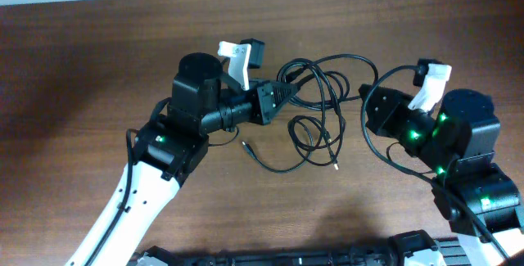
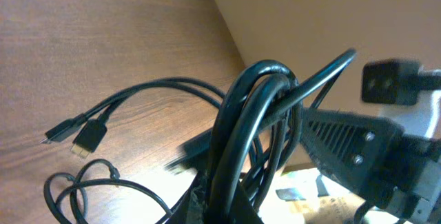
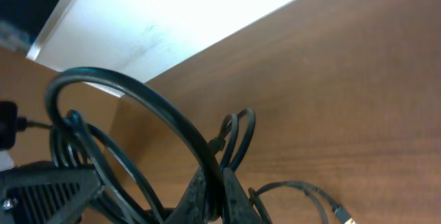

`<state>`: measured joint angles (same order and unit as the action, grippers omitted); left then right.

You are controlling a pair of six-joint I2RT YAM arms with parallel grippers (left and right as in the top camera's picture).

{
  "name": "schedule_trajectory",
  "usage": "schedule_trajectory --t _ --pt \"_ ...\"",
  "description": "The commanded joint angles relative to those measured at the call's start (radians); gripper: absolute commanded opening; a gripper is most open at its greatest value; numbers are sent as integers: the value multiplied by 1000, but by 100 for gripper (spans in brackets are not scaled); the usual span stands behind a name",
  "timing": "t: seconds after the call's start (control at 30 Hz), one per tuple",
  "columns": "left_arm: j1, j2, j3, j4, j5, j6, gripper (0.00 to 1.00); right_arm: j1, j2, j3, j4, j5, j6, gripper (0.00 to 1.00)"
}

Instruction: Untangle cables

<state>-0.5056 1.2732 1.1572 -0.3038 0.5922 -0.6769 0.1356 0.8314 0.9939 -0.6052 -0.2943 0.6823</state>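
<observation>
I should next lift my left gripper high off the table, tilt it up and let go of the doubled loop between its fingers, because the strands cross there.
The cables are thin black cords tangled in loops on the brown table between my two grippers. My left gripper is shut on a bundle of the loops at their left side. In the left wrist view the cords arch up out of its jaws, and two plug ends hang in the air above the wood. My right gripper is shut on one cord at the right side. In the right wrist view that cord curves up from the jaws. Loose ends lie at the front.
A silver-tipped plug lies in front of the tangle. A white and black camera mount stands on the left wrist and another on the right. A pale wall edge runs behind the table.
</observation>
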Motion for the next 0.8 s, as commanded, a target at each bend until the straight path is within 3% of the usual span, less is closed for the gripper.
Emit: schedule_trajectory --t 0.0,0.13,0.33,0.5,0.53,0.57,0.67,0.73,0.77 --pt "16 -11 10 -5 -130 -145 0 -11 -10 6 -28 185 147 4" --pt "16 -11 10 -5 -221 -254 0 -11 -10 6 -31 187 174 4" --pt "16 -11 10 5 -313 -297 0 -11 -10 6 -35 187 203 4" --pt "16 -11 10 59 -324 -251 0 -11 -10 6 -58 187 202 4" --pt "16 -11 10 61 -324 -228 0 -11 -10 6 -66 187 202 9" --pt "16 -11 10 63 -324 -208 0 -11 -10 6 -69 187 202 23" --pt "16 -12 10 80 -318 -79 0 -11 -7 6 -72 187 187 54" --pt "16 -12 10 107 -308 61 0 -11 -7 6 -87 186 181 63" --pt "16 -12 10 127 -291 192 0 -11 -7 6 -91 178 141 70"
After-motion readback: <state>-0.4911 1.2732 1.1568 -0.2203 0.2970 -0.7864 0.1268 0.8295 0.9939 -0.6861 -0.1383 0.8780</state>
